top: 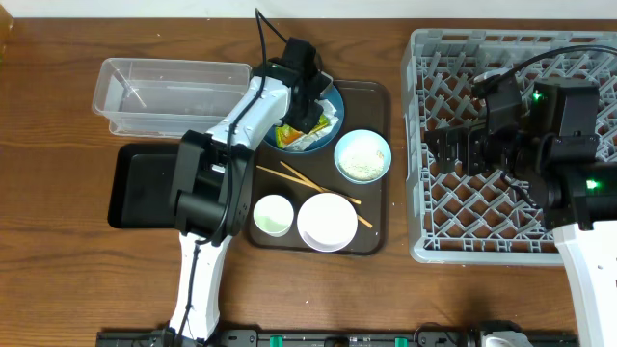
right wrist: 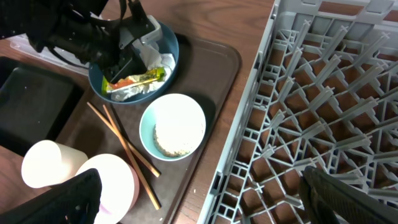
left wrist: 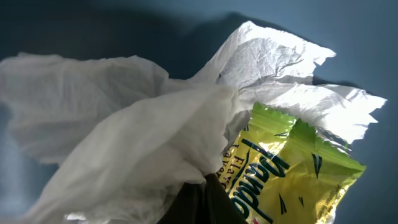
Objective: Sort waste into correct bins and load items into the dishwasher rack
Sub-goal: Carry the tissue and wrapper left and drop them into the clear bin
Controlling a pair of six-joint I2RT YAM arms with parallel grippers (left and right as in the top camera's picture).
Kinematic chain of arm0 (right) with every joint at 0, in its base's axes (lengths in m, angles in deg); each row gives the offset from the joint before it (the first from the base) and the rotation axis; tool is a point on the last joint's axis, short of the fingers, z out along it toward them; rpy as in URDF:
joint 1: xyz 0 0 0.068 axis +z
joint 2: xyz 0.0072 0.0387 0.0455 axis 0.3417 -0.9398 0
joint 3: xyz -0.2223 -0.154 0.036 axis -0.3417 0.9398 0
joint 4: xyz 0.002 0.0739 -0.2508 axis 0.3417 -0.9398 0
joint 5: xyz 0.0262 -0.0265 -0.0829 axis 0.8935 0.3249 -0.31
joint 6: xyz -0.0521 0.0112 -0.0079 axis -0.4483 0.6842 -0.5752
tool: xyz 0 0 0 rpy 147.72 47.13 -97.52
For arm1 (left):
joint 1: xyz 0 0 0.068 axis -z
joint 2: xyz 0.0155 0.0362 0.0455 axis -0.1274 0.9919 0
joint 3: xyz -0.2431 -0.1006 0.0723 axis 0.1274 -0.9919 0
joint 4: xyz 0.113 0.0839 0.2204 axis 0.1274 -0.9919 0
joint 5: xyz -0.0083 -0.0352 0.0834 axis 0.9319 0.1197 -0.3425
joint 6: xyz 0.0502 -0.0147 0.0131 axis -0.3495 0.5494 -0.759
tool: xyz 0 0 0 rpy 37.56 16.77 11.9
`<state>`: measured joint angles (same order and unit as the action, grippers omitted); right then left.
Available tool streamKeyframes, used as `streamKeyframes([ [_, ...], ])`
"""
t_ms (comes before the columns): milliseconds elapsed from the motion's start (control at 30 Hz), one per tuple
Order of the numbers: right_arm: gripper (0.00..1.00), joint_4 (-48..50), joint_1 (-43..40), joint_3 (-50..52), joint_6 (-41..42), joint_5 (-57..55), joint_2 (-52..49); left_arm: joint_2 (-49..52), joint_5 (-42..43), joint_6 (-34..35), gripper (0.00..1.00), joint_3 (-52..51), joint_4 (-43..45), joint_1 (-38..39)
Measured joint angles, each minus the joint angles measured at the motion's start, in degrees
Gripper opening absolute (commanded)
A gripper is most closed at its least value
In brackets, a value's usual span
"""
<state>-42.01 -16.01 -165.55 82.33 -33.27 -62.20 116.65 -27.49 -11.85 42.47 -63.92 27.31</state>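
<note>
The clear tub (top: pixel 185 94) is to my left gripper's left in the overhead view, so that gripper should rise from the bowl and take the napkin over it.
My left gripper (top: pixel 305 96) is down in the wide dark-blue bowl (top: pixel 335 96), its fingers (left wrist: pixel 205 202) shut on the crumpled white napkin (left wrist: pixel 124 137). The yellow snack wrapper (left wrist: pixel 292 168) lies against the napkin, and shows in the overhead view (top: pixel 289 137). The light-blue bowl (top: pixel 362 154) holds rice. The white bowl (top: pixel 328 222), white cup (top: pixel 273 214) and chopsticks (top: pixel 318 185) lie on the brown tray. My right gripper (right wrist: pixel 202 193) is open and empty over the left edge of the grey rack (top: pixel 424 241).
The clear tub (top: pixel 169 92) stands at the back left. The black tray (top: pixel 140 183) lies in front of it, left of the brown serving tray (top: pixel 378 96). The rack fills the right side of the table.
</note>
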Motion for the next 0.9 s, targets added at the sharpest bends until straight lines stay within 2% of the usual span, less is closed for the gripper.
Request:
streamKeyframes([
  [133,0.99,-0.02,0.00,0.00,0.00,0.00,0.00,-3.17,-0.02,1.01,0.06,0.00,-0.17,0.00],
  [400,0.99,0.00,0.00,0.00,0.00,0.00,0.00,-19.15,-0.04,2.51,0.06,0.39,-0.22,-0.02],
  [533,0.99,0.00,0.00,0.00,0.00,0.00,0.00,-24.02,-1.81,4.37,0.06,0.81,-0.83,-0.37],
  [733,0.99,0.00,0.00,0.00,0.00,0.00,0.00,-24.57,-7.98,11.26,0.06,1.03,-2.78,-4.37],
  [900,0.99,0.00,0.00,0.00,0.00,0.00,0.00,-23.96,-10.78,19.85,0.06,1.03,-1.97,-10.78],
])
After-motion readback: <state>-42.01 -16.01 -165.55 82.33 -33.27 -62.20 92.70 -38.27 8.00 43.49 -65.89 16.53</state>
